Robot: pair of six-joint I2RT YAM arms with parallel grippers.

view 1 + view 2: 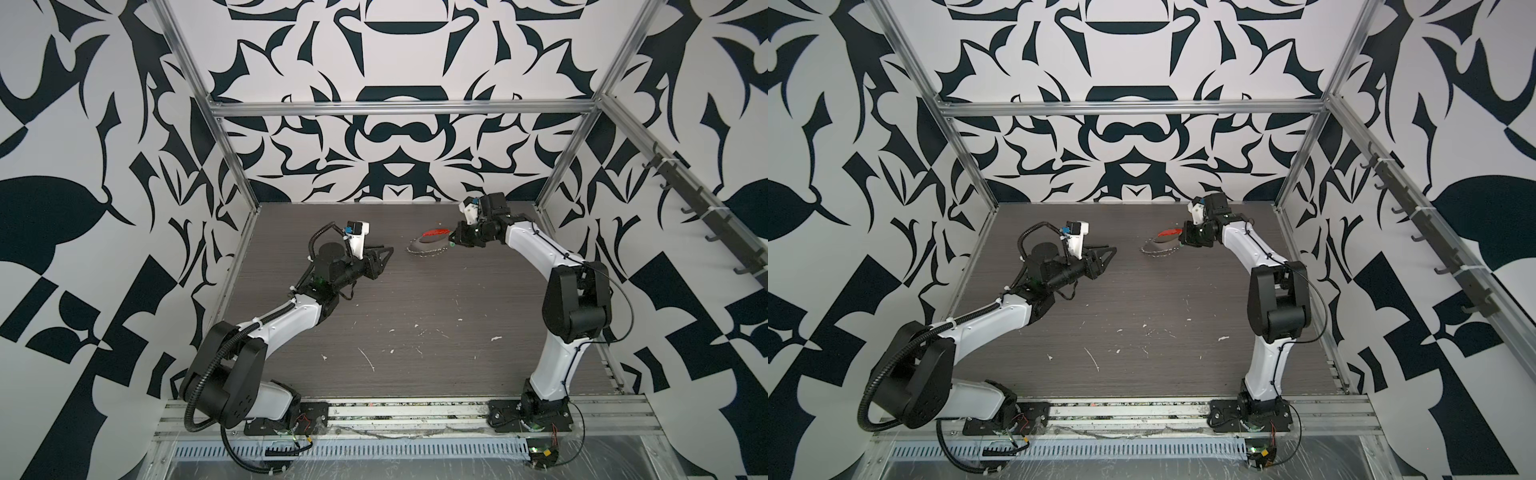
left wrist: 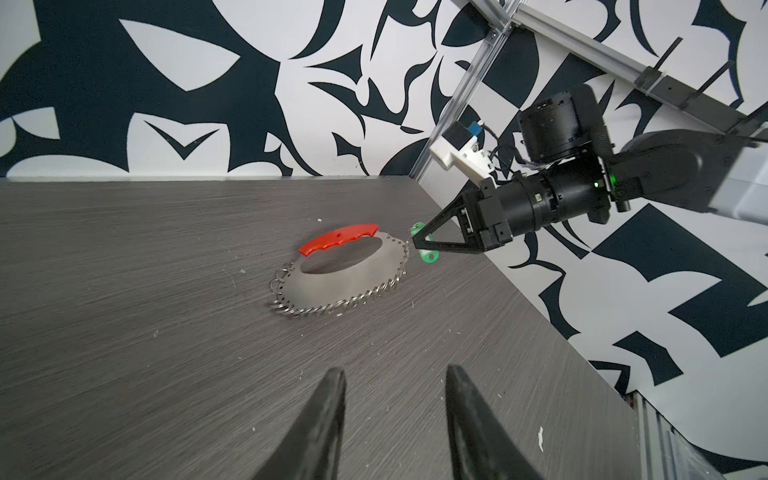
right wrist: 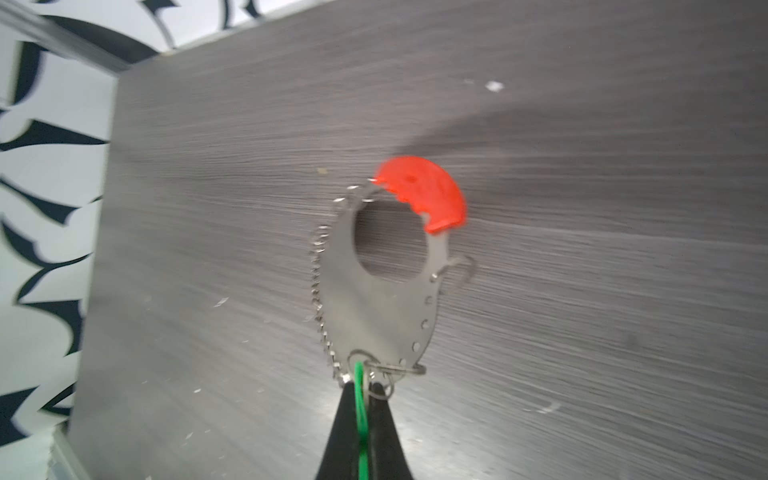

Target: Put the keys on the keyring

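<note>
The plate hangs above the table, so the robot's right gripper should next lower the grey plate with the red grip onto the bare tabletop below and let go of the green tag.
The keyring (image 2: 349,282) is a flat silvery plate with a round hole, small wire rings along its rim and a curved red grip (image 2: 338,240). It hangs above the dark table toward the back, seen in both top views (image 1: 428,248) (image 1: 1160,247). My right gripper (image 3: 363,388) is shut on the keys, a green tag (image 3: 360,401) held edge-on. The tag's end (image 2: 428,257) meets a small ring at the plate's rim. My left gripper (image 2: 395,372) is open and empty, and stands apart to the left of the keyring (image 1: 388,251).
Aluminium frame posts (image 1: 232,158) stand at the table's back corners. A rail (image 1: 395,411) runs along the front edge. A rack of black hooks (image 1: 702,212) lines the right wall. White flecks (image 1: 368,359) dot the table's front half.
</note>
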